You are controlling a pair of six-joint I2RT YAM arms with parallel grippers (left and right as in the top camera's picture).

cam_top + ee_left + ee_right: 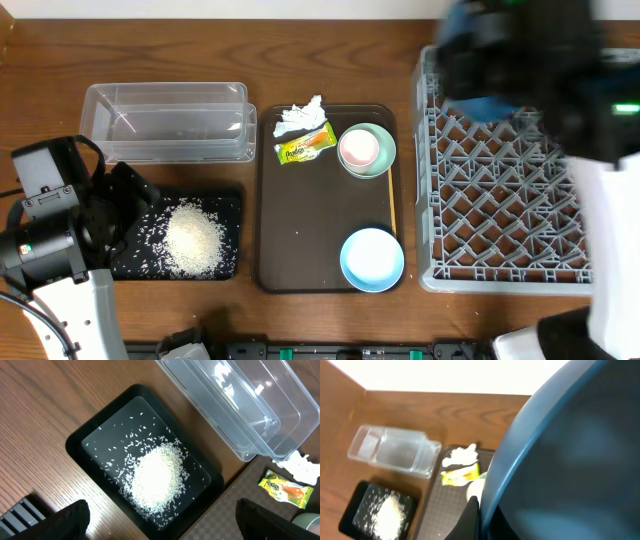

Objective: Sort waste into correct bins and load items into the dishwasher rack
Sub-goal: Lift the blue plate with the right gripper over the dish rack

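Note:
My tilting right gripper should next go down and to the right in the overhead view to the rack's far wires and release the dish (570, 460), because the rack has empty slots.
My right gripper (479, 519) is shut on the rim of the large dark-blue dish (570, 460). It holds the dish, blurred, above the far part of the grey dishwasher rack (500, 200). The rice heap (192, 240) lies in the black tray (230, 205). My left gripper (165, 530) is open and empty above that tray's near corner. The clear tub (165, 120) stands behind it. The tissue (298, 118), the snack wrapper (303, 147), the pink cup (358, 146) inside the pale-green bowl (384, 150), the light-blue bowl (372, 258) and the wooden stick (392, 210) are on the brown serving tray.
The brown serving tray (300, 220) lies between the black tray and the rack. Loose rice grains are scattered across the black tray floor (115, 445). The right arm's white body (610, 250) overhangs the rack's right side.

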